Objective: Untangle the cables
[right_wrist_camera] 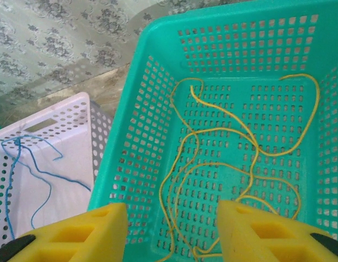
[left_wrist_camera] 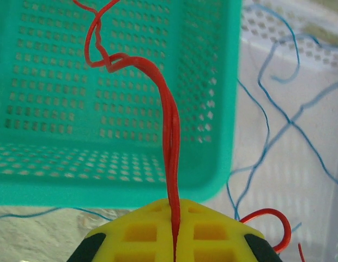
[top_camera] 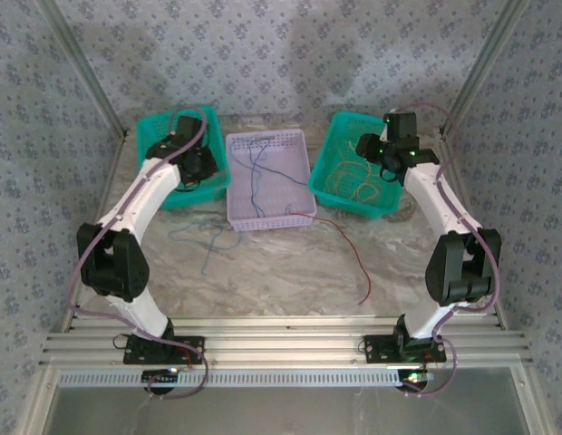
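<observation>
My left gripper lowers next toward the open part of the green basket's bottom below and releases the doubled pieces of red cable there, apart from the blue cable (top_camera: pixel 254 177).
The cables are thin red, blue and yellow wires. My left gripper (left_wrist_camera: pixel 174 240) is shut on doubled red cable strands (left_wrist_camera: pixel 170 136) that rise twisted in front of the left green basket (left_wrist_camera: pixel 103 174). In the top view this gripper (top_camera: pixel 195 163) hangs over that basket (top_camera: pixel 152 127). Another length of red cable (top_camera: pixel 349 249) trails from the lilac basket (top_camera: pixel 267 221) onto the table. Blue cable (top_camera: pixel 254 177) lies in the lilac basket and spills onto the table (top_camera: pixel 208 245). My right gripper (right_wrist_camera: pixel 171 229) stands open above yellow cables (right_wrist_camera: pixel 234 147) in the right green basket (right_wrist_camera: pixel 152 82).
The three baskets stand in a row at the back of the marble table (top_camera: pixel 281 281), with the right green basket (top_camera: pixel 340 127) tilted. Patterned walls and metal posts close in the back and sides. Both arm bases sit on the rail at the near edge.
</observation>
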`<state>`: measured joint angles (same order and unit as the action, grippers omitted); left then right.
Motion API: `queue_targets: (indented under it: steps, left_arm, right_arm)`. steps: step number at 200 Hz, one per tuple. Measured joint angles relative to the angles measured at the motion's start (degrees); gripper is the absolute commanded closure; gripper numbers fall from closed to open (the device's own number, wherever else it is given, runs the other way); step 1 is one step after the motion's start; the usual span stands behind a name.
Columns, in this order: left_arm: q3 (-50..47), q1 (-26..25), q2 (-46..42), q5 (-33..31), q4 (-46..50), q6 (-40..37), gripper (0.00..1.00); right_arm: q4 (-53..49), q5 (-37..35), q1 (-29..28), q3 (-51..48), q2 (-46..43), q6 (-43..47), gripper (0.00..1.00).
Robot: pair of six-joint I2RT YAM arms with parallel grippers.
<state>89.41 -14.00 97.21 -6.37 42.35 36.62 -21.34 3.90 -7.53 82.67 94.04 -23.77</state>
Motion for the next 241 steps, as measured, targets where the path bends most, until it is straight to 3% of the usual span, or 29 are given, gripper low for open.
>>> queue_targets:
  steps: [45,88,127,135,161,200,241]
  left_arm:
    - [1.7,9.0,5.1,4.5,-1.3,0.3,1.0]
    - [7.1,10.6,16.1,7.7,-1.6,0.3,0.96]
    - [10.6,11.4,21.1,9.0,-1.0,0.2,0.89]
    - [12.3,11.7,22.2,9.1,-0.1,0.1,0.81]
    - [16.8,12.2,24.5,9.1,0.8,-0.8,0.36]
    - [16.8,12.2,23.2,9.4,1.6,-0.5,0.03]
    - [14.3,11.6,14.3,9.7,2.5,-0.3,0.0]
  right_arm:
    - [-0.7,0.0,-5.1,1.2,-0.4,1.0,0.52]
    - [-1.7,-0.4,-12.5,-0.2,-4.1,4.1,0.52]
    - [-2.7,-0.7,-19.9,-7.9,-12.3,5.8,0.51]
    - [-2.9,-1.0,-21.1,-10.0,-13.9,5.8,0.51]
    - [-4.0,-1.8,-23.9,-17.8,-18.4,5.8,0.51]
    - [-5.5,-5.7,-24.6,-27.8,-20.8,5.7,0.51]
    - [-2.8,-9.4,-24.7,-33.0,-19.4,5.9,0.5]
